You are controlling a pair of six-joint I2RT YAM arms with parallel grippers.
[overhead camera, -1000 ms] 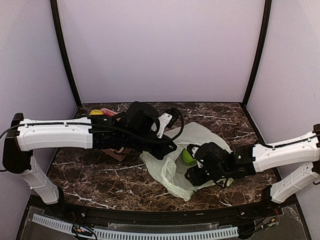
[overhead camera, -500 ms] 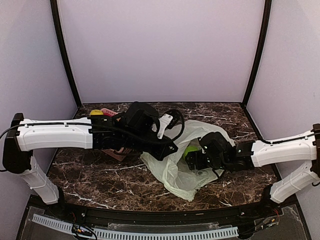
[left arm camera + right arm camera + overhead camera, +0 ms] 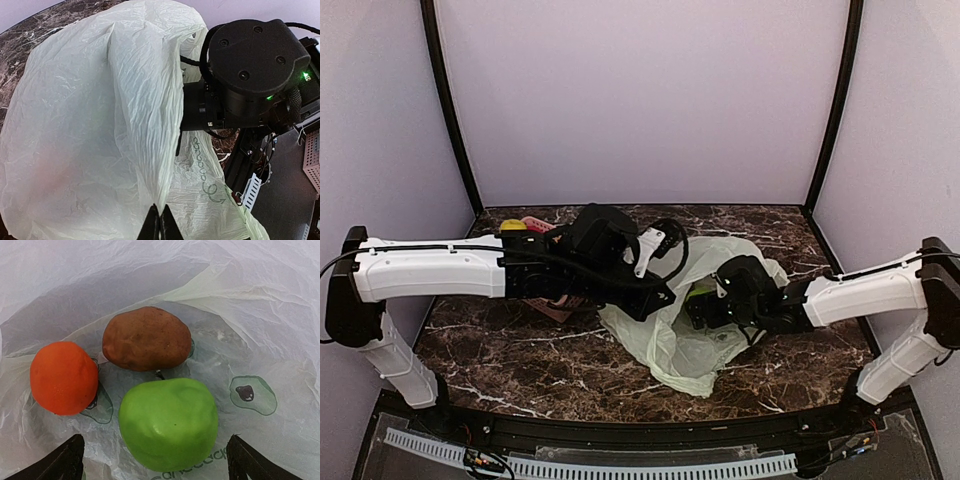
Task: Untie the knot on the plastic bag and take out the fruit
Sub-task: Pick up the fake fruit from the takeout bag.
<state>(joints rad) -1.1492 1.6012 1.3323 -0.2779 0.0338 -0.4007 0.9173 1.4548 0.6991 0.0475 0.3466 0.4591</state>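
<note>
My right gripper will next push deeper into the bag [image 3: 685, 350] and close across the green apple-like fruit, since that one is already between its open fingers.
The pale green plastic bag [image 3: 685, 350] lies mid-table with its mouth held up; no knot is in view. My left gripper [image 3: 160, 222] is shut on a pinched fold of the bag's film [image 3: 150, 150] and holds it raised. My right gripper [image 3: 708, 305] reaches into the mouth. In the right wrist view its open fingertips [image 3: 67, 460] stand on either side of the green apple-like fruit [image 3: 169, 422] without touching it. Behind the apple lie a brown oval fruit [image 3: 146, 338] and a round orange fruit [image 3: 63, 377], all on the bag's inner film.
A yellow piece [image 3: 512, 225] and a pink basket [image 3: 536, 223] lie at the back left behind my left arm. A brown item [image 3: 556, 310] shows under that arm. The right wrist's black body [image 3: 250, 75] fills the bag's opening.
My right gripper has moved toward the back and farther into the bag's mouth, and its jaws have spread wide. The left arm holds the bag as before.
</note>
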